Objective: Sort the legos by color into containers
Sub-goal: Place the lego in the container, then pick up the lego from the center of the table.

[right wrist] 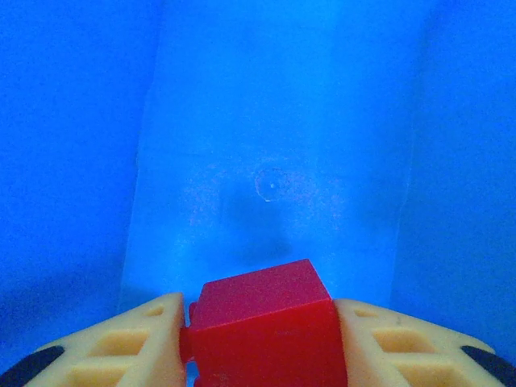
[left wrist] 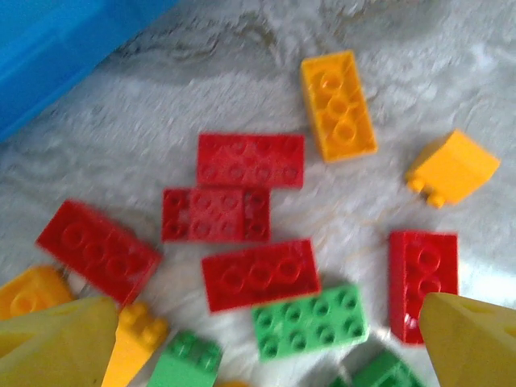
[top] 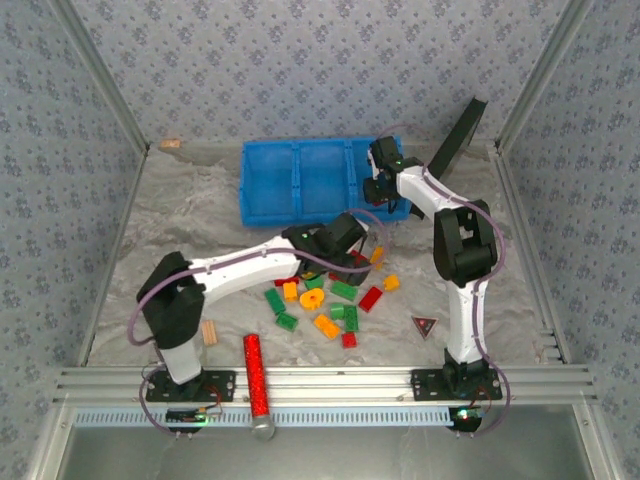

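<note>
My left gripper will next move outward and down over the long orange lego (left wrist: 339, 106), as bare table borders both long sides.
Red, green and orange legos (top: 330, 295) lie scattered on the table in front of the blue bin (top: 262, 185). My left gripper (top: 345, 258) hovers over the pile's far side. It is open (left wrist: 266, 355), its yellow fingers (left wrist: 56, 347) spread wide above a green brick (left wrist: 310, 321) and a red brick (left wrist: 260, 274). An orange brick (left wrist: 339, 105) lies farther off, and the bin's wall (left wrist: 48, 40) shows at the upper left. My right gripper (top: 378, 188) hangs over the bin's right compartment (right wrist: 270, 161), shut (right wrist: 262, 343) on a red brick (right wrist: 266, 322).
A red glittery cylinder (top: 256, 375) lies at the near edge, with a tan wooden block (top: 209, 333) left of it. A black panel (top: 458, 135) leans at the back right. A small dark triangle (top: 425, 326) sits right of the pile. Metal frame posts border the table.
</note>
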Robot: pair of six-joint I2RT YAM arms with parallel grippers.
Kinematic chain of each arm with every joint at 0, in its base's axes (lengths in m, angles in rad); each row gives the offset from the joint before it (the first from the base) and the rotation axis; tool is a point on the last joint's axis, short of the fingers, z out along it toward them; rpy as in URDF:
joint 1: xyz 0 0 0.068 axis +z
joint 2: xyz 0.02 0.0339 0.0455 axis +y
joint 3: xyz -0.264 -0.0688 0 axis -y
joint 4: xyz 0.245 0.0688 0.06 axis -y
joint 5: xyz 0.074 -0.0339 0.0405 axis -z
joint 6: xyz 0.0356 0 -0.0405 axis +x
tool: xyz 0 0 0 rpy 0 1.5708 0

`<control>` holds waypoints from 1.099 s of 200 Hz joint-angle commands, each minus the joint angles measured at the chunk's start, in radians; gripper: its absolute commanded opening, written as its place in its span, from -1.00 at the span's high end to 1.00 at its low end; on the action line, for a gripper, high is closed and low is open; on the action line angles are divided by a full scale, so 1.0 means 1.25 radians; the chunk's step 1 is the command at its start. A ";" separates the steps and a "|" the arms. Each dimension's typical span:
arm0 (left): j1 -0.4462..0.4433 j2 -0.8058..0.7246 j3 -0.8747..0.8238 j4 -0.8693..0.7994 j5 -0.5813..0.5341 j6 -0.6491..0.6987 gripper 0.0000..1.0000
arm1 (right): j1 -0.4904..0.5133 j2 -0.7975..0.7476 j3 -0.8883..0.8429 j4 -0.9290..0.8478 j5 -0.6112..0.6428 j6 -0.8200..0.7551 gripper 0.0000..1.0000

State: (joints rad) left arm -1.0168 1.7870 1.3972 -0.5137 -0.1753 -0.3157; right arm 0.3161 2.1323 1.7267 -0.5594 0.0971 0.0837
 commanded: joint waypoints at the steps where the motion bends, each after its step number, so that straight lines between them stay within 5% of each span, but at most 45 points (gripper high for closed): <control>1: -0.005 0.053 0.065 0.038 0.020 -0.001 -0.89 | -0.006 -0.006 0.003 0.006 -0.017 0.009 0.09; 91: -0.022 0.247 0.238 0.029 0.046 0.006 -0.77 | -0.028 -0.068 -0.030 0.016 -0.092 0.003 -0.30; 148: -0.027 0.332 0.311 0.023 0.051 -0.002 -0.72 | -0.037 -0.142 -0.035 0.006 -0.127 0.003 -0.32; 220: -0.028 0.485 0.493 -0.074 -0.037 0.000 -0.56 | -0.075 -0.394 -0.179 -0.015 -0.160 0.032 -0.31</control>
State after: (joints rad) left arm -1.0439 2.3283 1.8957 -0.5201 -0.1726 -0.3161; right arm 0.2569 1.7443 1.5616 -0.5476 -0.0708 0.0914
